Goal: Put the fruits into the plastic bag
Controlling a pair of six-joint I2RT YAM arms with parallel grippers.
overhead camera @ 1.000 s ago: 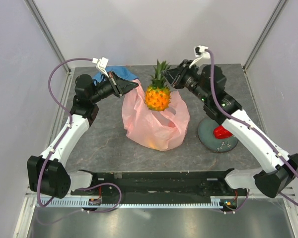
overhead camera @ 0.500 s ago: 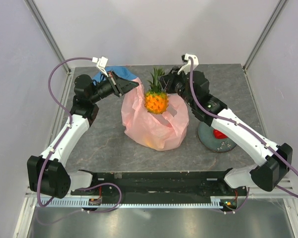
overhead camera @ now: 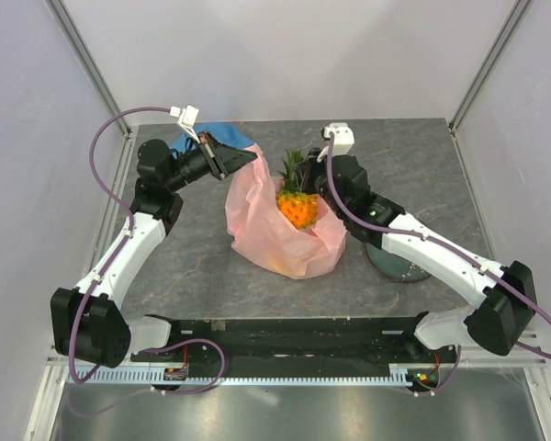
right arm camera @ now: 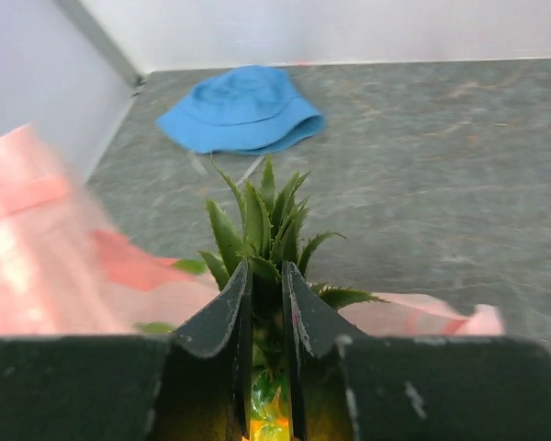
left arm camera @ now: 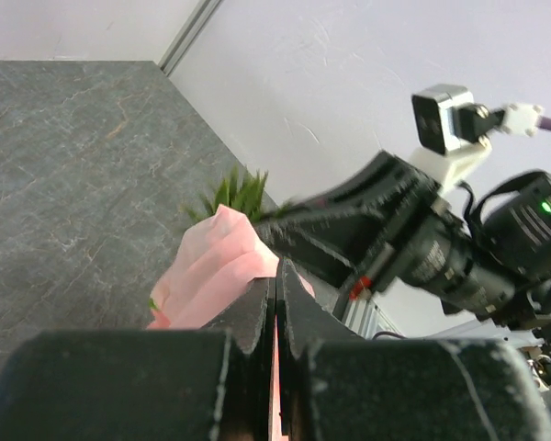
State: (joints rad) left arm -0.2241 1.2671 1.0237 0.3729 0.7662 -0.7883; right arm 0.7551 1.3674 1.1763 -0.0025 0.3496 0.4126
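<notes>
The pineapple's green top still stands above the bag's rim, so it goes down and back into the bag's opening (overhead camera: pixel 303 221) next, released by my right gripper.
The pink plastic bag (overhead camera: pixel 285 241) stands in the middle of the table, its mouth held up. My left gripper (overhead camera: pixel 249 158) is shut on the bag's upper left edge; thin pink film (left arm camera: pixel 211 271) runs between the left gripper's (left arm camera: pixel 276 277) closed fingers. The orange pineapple (overhead camera: pixel 297 209) hangs in the bag's mouth, its body partly below the rim. My right gripper (right arm camera: pixel 265 276) is shut on its green crown (right arm camera: pixel 263 216). A yellowish fruit (overhead camera: pixel 279 266) shows faintly through the bag's bottom.
A blue cloth hat (overhead camera: pixel 211 136) lies at the back left behind the left gripper, and shows as the blue hat (right arm camera: pixel 243 110) in the right wrist view. A dark round plate (overhead camera: pixel 397 265) sits right of the bag, mostly under the right arm.
The right gripper has carried the pineapple down and slightly left, from above the bag into its mouth. The left gripper still holds the bag's edge in the same place.
</notes>
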